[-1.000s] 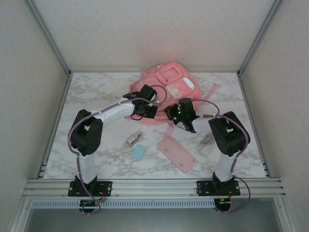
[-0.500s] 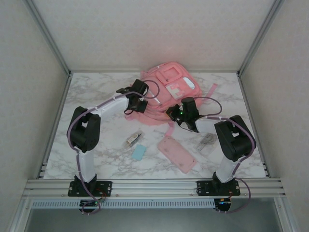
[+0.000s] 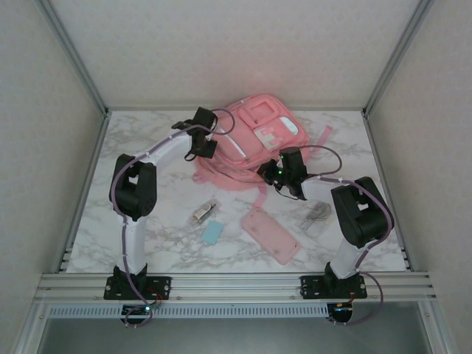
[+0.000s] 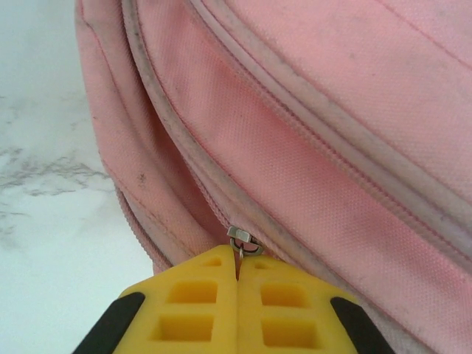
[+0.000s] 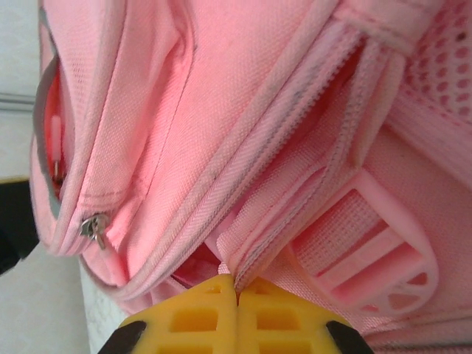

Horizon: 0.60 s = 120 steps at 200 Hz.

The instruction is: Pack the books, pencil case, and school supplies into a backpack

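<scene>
My right gripper should next move away from my left gripper toward the trailing pink strap and let go of the fabric, as that strap lies outward and beyond it.
The pink backpack (image 3: 258, 136) lies at the back of the table. At its left side my left gripper (image 3: 216, 140) is shut on the pull of a zipper. In the left wrist view the metal slider (image 4: 243, 240) sits just above the closed yellow fingertips (image 4: 210, 284), on the backpack's (image 4: 317, 133) seam. My right gripper (image 3: 267, 174), at the backpack's near edge, is shut on the edge of the fabric (image 5: 251, 258) at the opening. The pink pencil case (image 3: 271, 234), a light-blue block (image 3: 212, 233), a silvery stubby item (image 3: 203, 212) and a clear strip (image 3: 315, 217) lie in front. The books are out of view.
A pink strap (image 3: 322, 140) trails right of the backpack. A plastic buckle (image 5: 383, 251) and a second zipper slider (image 5: 94, 225) lie near the right fingers. Aluminium frame rails (image 3: 88, 184) border the marble table on both sides.
My left gripper has travelled back and left along the backpack's side, keeping hold of the zipper pull. The right gripper has shifted slightly right and back, still shut on the fabric.
</scene>
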Tool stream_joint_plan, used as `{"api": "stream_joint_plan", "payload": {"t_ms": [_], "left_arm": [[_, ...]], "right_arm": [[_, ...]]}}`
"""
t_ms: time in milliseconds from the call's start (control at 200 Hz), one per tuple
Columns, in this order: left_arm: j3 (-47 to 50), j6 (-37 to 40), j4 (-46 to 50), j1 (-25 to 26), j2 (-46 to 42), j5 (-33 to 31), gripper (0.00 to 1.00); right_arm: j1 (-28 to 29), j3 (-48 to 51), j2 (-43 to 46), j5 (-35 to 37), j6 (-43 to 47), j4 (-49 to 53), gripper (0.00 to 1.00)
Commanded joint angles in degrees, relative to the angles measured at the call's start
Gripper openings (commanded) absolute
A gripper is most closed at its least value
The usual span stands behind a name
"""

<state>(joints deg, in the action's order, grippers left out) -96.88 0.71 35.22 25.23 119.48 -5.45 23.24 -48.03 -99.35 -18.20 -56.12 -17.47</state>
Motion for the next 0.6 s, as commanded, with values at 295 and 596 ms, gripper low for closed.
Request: {"api": "stream_joint_plan", "payload": {"t_ms": [295,596], "left_arm": [[12.6,-7.5,-1.7,2.9,-18.2,5.0,0.0],[16.0,-14.2,-5.5,11.3,-15.9,11.9,0.0]], "right_arm": [[-17.9,-1.2,-1.0,8.7,10.7,11.8,0.0],[-21.4,-15.0,-2.7,3.6,16.7,21.1,0.0]]}}
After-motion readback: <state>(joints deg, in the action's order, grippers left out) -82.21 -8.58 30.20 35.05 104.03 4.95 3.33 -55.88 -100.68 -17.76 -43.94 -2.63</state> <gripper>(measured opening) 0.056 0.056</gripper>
